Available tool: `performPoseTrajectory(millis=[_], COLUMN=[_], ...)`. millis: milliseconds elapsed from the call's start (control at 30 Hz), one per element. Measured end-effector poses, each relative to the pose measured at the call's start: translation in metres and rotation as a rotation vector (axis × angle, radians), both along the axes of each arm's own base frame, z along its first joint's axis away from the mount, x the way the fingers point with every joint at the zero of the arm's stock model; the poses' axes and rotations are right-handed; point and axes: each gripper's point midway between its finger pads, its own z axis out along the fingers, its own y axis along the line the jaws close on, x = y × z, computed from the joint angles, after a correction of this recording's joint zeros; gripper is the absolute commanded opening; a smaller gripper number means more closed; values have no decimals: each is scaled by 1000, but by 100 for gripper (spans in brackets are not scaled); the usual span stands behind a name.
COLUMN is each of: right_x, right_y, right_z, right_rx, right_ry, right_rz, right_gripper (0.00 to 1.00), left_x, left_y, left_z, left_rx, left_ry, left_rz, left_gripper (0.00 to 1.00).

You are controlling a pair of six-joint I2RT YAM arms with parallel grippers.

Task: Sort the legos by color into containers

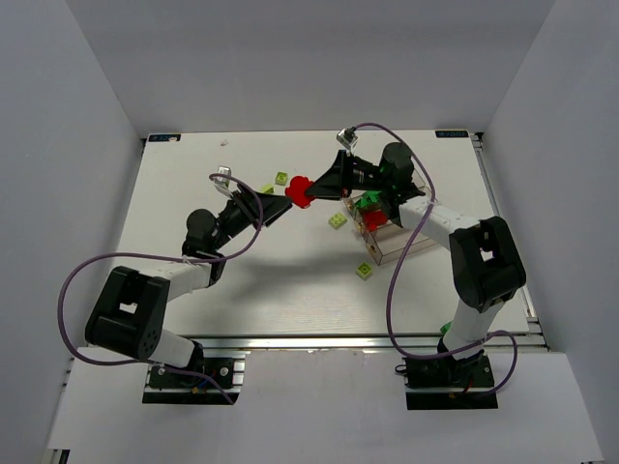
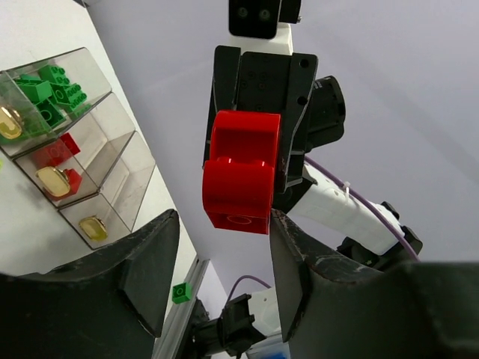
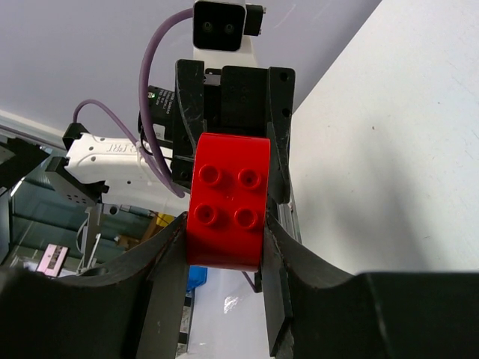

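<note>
I'll next swing my right gripper down, right in the top view, over the middle bin [image 1: 380, 221] to release among red legos.
Two red legos, joined together, hang in the air above the middle of the table, and my right gripper [image 1: 316, 187] is shut on one of them; the right wrist view shows its studded face [image 3: 228, 198] pinched between both fingers. My left gripper [image 1: 287, 204] faces it from the other side and is open. In the left wrist view the lego's lower end [image 2: 241, 172] just reaches between the left fingertips, close against the right one and apart from the left one. The containers [image 2: 112, 112] hold green legos [image 2: 52, 86] in one bin and red ones [image 2: 63, 153] in the middle bin.
Lime legos lie loose on the table [image 1: 193, 193]: two [image 1: 281, 178] behind the grippers, one [image 1: 338, 220] beside the containers [image 1: 397, 242], one [image 1: 364, 271] in front of them. A small green lego [image 2: 182, 292] sits near the table's front rail.
</note>
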Motion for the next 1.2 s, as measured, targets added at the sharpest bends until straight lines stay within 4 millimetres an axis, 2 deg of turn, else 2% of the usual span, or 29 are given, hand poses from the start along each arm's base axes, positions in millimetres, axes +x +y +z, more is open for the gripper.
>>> performPoseTrajectory(millis=[533, 567, 633, 700, 733, 900, 933, 1000, 1133, 1200], right_x=[-4, -5, -5, -5, -5, -5, -4, -3, -2, 4], right_y=[2, 2, 2, 2, 2, 2, 1, 0, -4, -8], right_z=[-5, -5, -6, -6, -6, -6, -6, -6, -5, -4], right_rx=[-7, -7, -8, -7, -7, -8, -8, -7, -10, -12], right_ry=[13, 13, 14, 13, 12, 13, 14, 13, 9, -6], right_rz=[9, 10, 10, 13, 13, 13, 11, 8, 19, 9], right_gripper=[0, 0, 0, 0, 0, 0, 0, 0, 0, 0], left_x=[4, 4, 4, 4, 4, 4, 4, 3, 2, 0], left_y=[-2, -2, -2, -2, -1, -2, -2, -3, -4, -2], left_z=[7, 8, 10, 9, 10, 9, 9, 9, 7, 5], left_rx=[-43, -45, -53, -55, -58, -74, -76, -75, -73, -71], left_ry=[-9, -10, -11, -10, -13, -9, -9, -10, -7, -1], left_rz=[-11, -12, -14, -16, -16, -27, -29, -32, -37, -37], left_gripper=[61, 59, 47, 33, 23, 17, 10, 7, 5, 5])
